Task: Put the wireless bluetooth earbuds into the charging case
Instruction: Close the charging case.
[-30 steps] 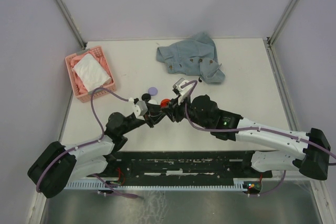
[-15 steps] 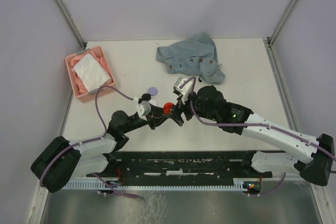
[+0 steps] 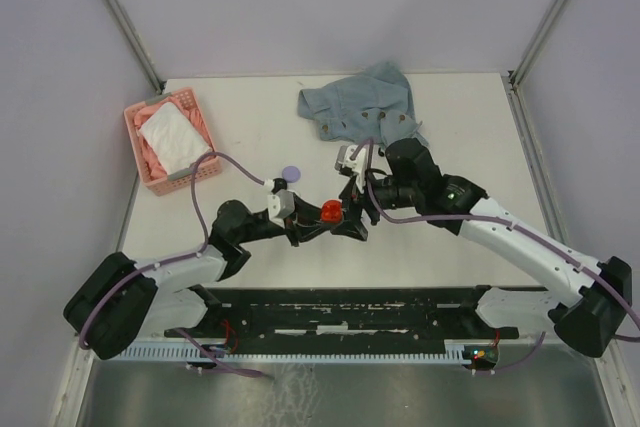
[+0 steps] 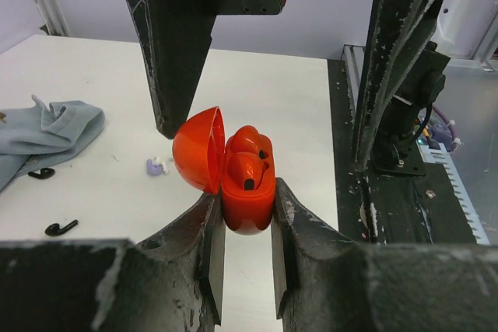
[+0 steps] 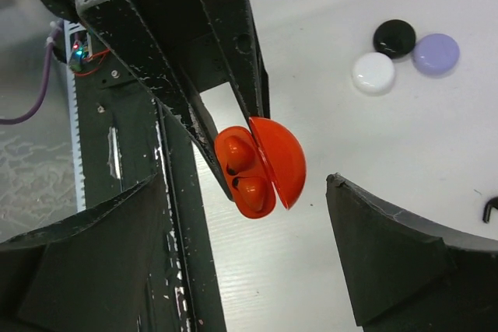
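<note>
Both red earbuds are in their slots, so my left gripper will tilt down and lower the charging case (image 3: 331, 211) onto the table.
My left gripper (image 4: 247, 219) is shut on the base of a red charging case (image 4: 245, 184), held above the table with its lid hinged open to the left. Two red earbuds (image 5: 239, 155) sit in the case's wells. In the top view the case (image 3: 331, 211) hangs between both arms at the table's near middle. My right gripper (image 5: 245, 180) stands open just above the case, one finger (image 4: 175, 52) on each side, touching nothing. A lilac earbud (image 4: 158, 166) and two black earbuds (image 4: 61, 228) lie loose on the table.
Three closed round cases lie together: black (image 5: 394, 36), lilac (image 5: 436, 54) and white (image 5: 373, 72). A crumpled denim garment (image 3: 365, 107) lies at the back. A pink basket (image 3: 170, 142) with cloth stands at the left. The black base rail (image 4: 405, 215) runs along the near edge.
My right gripper has opened wide and its arm has shifted right. The left gripper has carried the red case a little right and nearer, still gripping it.
</note>
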### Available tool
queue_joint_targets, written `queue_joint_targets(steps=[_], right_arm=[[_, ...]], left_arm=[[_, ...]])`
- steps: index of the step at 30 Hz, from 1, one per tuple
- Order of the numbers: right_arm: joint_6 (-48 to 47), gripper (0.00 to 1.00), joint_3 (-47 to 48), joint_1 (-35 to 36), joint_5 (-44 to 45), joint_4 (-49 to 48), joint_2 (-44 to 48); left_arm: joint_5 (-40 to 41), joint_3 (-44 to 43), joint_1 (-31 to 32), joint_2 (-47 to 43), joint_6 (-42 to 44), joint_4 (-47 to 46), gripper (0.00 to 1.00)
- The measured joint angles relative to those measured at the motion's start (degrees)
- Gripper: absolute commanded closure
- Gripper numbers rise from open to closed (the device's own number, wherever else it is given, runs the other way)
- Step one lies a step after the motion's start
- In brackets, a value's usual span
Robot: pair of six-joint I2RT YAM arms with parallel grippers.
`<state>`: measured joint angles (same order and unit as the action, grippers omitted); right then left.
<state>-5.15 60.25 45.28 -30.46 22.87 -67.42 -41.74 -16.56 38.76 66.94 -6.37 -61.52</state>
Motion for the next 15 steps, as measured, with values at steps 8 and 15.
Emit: queue_joint_targets(steps=[8,15], right_arm=[[-2.29,0.09,0.92,-0.46,-6.75,2.89,-3.85],[-3.78,0.1,1.46,-1.18,-8.11,5.09,-4.28]], left_arm=[[0.02,-0.72,0.0,0.87,-1.51,1.36,0.97],[0.52,-1.38,-0.37,4.44,-3.23,1.51,0.97]])
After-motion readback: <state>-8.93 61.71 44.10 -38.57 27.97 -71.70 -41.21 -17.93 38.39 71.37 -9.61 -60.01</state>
